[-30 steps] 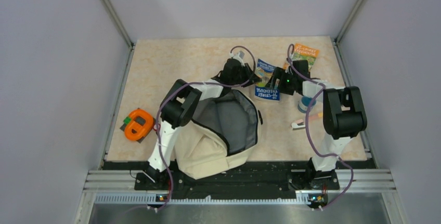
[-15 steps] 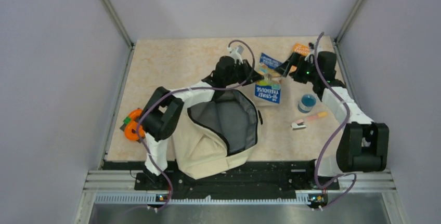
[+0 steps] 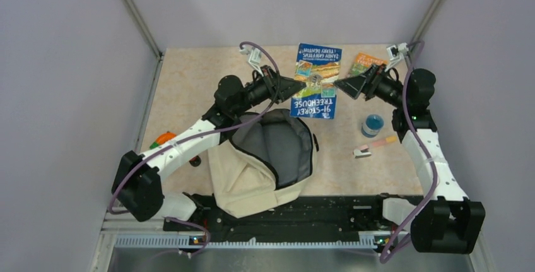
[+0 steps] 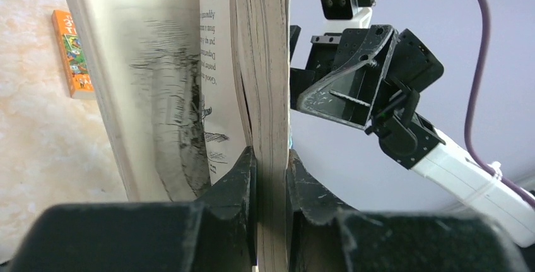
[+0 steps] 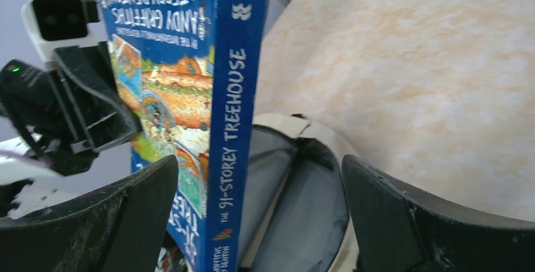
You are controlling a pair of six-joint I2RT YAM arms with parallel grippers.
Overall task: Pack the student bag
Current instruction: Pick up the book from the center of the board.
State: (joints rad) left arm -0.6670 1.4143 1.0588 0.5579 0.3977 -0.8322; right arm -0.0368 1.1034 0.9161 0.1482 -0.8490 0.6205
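Note:
I will slide my right gripper to the left in the top view next, over the book's spine point(image 3: 337, 91) point(image 5: 229, 152), and close it, because the left gripper leaves that side of the book free.
The student bag point(image 3: 252, 180) lies near the front edge of the table, cream fabric with its mouth open and the grey lining point(image 5: 296, 190) showing. Above its far rim a blue paperback, "The 91-Storey Treehouse" point(image 3: 315, 79), hangs in the air. My left gripper point(image 3: 298, 88) is shut on the book's page edge point(image 4: 272, 127), and loose pages fan off to the left. My right gripper point(image 3: 340, 86) stands wide open at the book's right side. The spine point(image 5: 230, 146) sits between its fingers point(image 5: 139, 209) without being pinched.
An orange book point(image 3: 368, 62) lies at the back right corner. A small blue jar point(image 3: 372, 124) and a pink-and-white pen-like item point(image 3: 373, 146) sit to the right of the bag. An orange tape measure point(image 3: 165, 138) peeks out from behind the left arm.
The blue book has risen off the table and now hangs above the bag's far rim in my left gripper. My right gripper has opened wide and risen beside the book.

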